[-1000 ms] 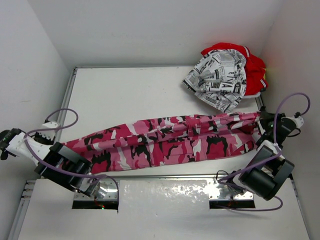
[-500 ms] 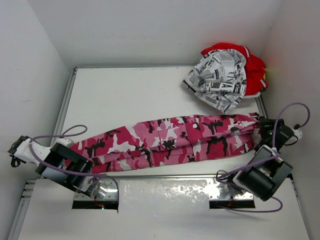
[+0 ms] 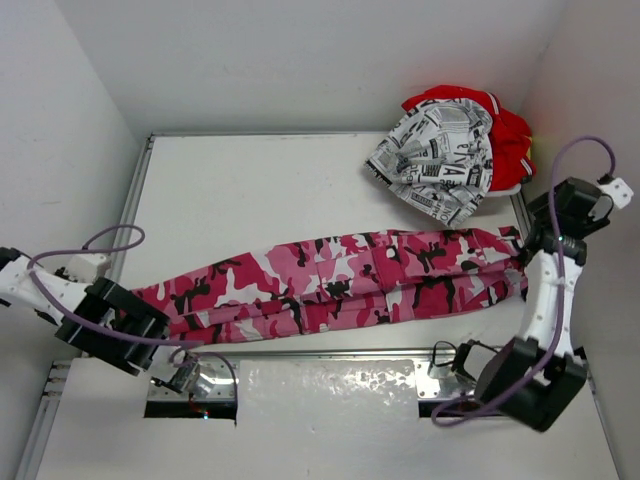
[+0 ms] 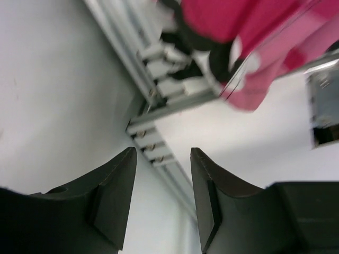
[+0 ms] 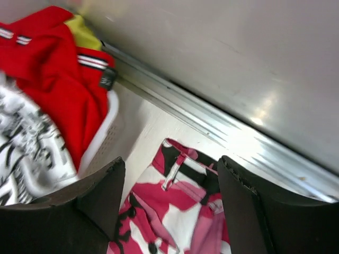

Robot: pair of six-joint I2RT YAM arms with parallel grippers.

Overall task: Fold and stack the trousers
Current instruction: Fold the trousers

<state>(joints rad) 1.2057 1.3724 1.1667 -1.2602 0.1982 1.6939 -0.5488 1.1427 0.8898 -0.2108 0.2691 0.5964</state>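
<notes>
My right gripper swings down and to the left in the top view onto the raised edge of the trousers' bunched middle fold next, since the fold lies that way.
The long camouflage trousers (image 3: 340, 285) lie stretched flat across the near part of the table, waistband to the right and cuffs to the left. My right gripper (image 5: 170, 161) hangs open just above the waistband (image 5: 185, 174), with nothing between its fingers. My left gripper (image 4: 162, 153) is open and empty over the table's left rail, with a pink cuff (image 4: 254, 90) beyond it. The newsprint-patterned trousers (image 3: 435, 160) lie heaped on the red trousers (image 3: 505, 135) at the back right.
The heap sits in a white perforated basket (image 5: 100, 135) against the right wall. Metal rails (image 3: 135, 200) border the table on the left and right, with white walls close behind them. The left arm (image 3: 100, 325) reaches out past the left rail.
Both grippers have opened and let go of the camouflage trousers, which settled flat. The right arm has lifted up and back; the left arm has swung out to the left.
</notes>
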